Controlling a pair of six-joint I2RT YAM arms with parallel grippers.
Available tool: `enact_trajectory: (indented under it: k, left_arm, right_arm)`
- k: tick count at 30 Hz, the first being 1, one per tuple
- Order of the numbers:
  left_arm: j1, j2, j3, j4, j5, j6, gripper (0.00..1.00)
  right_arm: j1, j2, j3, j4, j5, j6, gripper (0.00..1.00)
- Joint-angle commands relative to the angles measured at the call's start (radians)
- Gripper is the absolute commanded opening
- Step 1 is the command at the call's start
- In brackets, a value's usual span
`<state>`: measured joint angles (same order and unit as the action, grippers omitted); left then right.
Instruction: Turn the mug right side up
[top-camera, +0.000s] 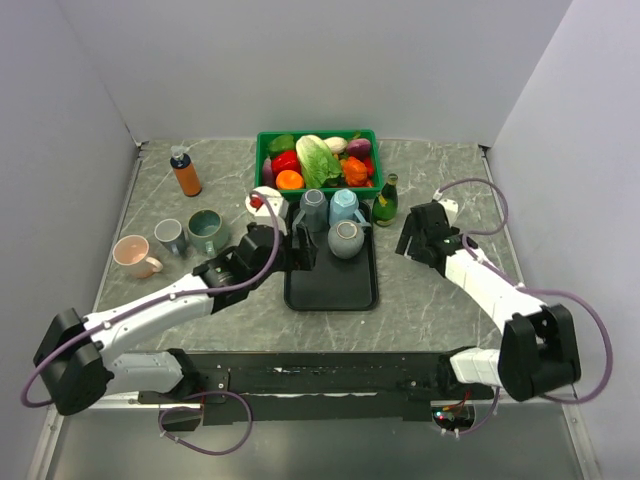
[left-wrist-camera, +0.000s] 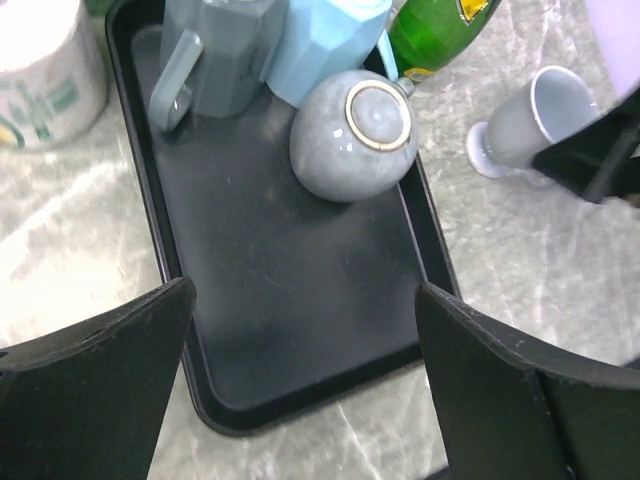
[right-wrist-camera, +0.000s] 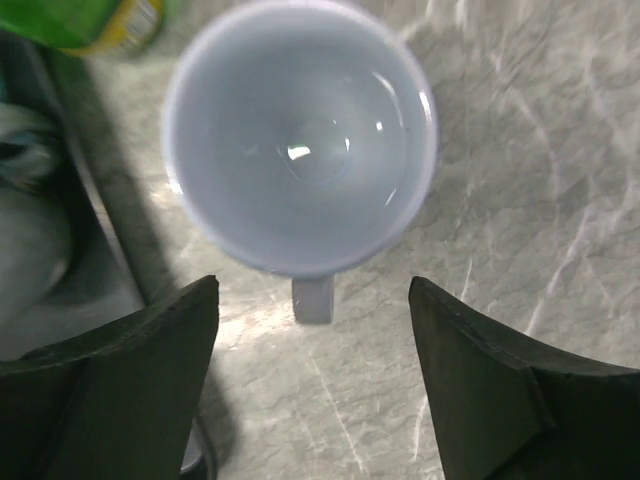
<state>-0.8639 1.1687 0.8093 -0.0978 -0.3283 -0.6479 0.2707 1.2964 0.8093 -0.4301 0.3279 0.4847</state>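
Observation:
Next, my left gripper moves outward and down with a turn onto the rear grey mug's handle (top-camera: 299, 217) (left-wrist-camera: 176, 82), which juts out, clear of the light blue mug.
A pale lavender mug (right-wrist-camera: 300, 150) stands mouth up on the marble table, right of the black tray (top-camera: 330, 290); its handle (right-wrist-camera: 313, 300) points toward my right gripper. The right gripper (right-wrist-camera: 312, 290) hovers over it, open, fingers either side of the handle and clear of it. In the top view that gripper (top-camera: 418, 240) hides the mug; the left wrist view shows the mug (left-wrist-camera: 540, 125) beside the tray. On the tray a round grey mug (left-wrist-camera: 352, 135) sits bottom up, with a grey mug (top-camera: 313, 208) and a light blue one (top-camera: 343, 205) behind. My left gripper (left-wrist-camera: 302, 290) hangs open above the tray's near end.
A green basket (top-camera: 262, 150) of vegetables stands at the back, a green bottle (top-camera: 385, 200) by the tray's far right corner. A white container (top-camera: 264, 200) sits left of the tray. Further left are an orange bottle (top-camera: 185, 172) and pink (top-camera: 133, 255), grey (top-camera: 169, 236) and green (top-camera: 207, 230) mugs.

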Motion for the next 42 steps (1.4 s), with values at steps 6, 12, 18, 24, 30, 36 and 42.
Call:
enact_trajectory:
  k: [6,12,18,24,30,36,42]
  left_arm:
    - [0.035,0.244,0.209,0.044,-0.069,0.336,0.96]
    - [0.118,0.423,0.295,0.029,0.023,0.493,0.96]
    - [0.154,0.512,0.344,0.069,0.093,0.614,0.96]
    - [0.187,0.595,0.404,0.061,0.113,0.671,0.99]
    - [0.256,0.641,0.438,0.063,0.211,0.701,0.84]
    - [0.319,0.660,0.470,0.029,0.395,0.760,0.70]
    - [0.335,0.709,0.539,-0.025,0.489,0.769,0.58]
  right_arm:
    - [0.022,-0.172,0.054,-0.035,0.023,-0.003,0.99]
    - [0.022,-0.256,0.090,-0.050,-0.015,-0.063,1.00]
    - [0.022,-0.328,0.103,-0.042,-0.061,-0.074,1.00]
    - [0.022,-0.344,0.134,-0.068,-0.059,-0.078,0.99]
    - [0.021,-0.358,0.122,-0.065,-0.084,-0.067,0.99]
    - [0.022,-0.367,0.117,-0.068,-0.110,-0.052,0.96]
    - [0.022,-0.373,0.105,-0.068,-0.122,-0.040,0.95]
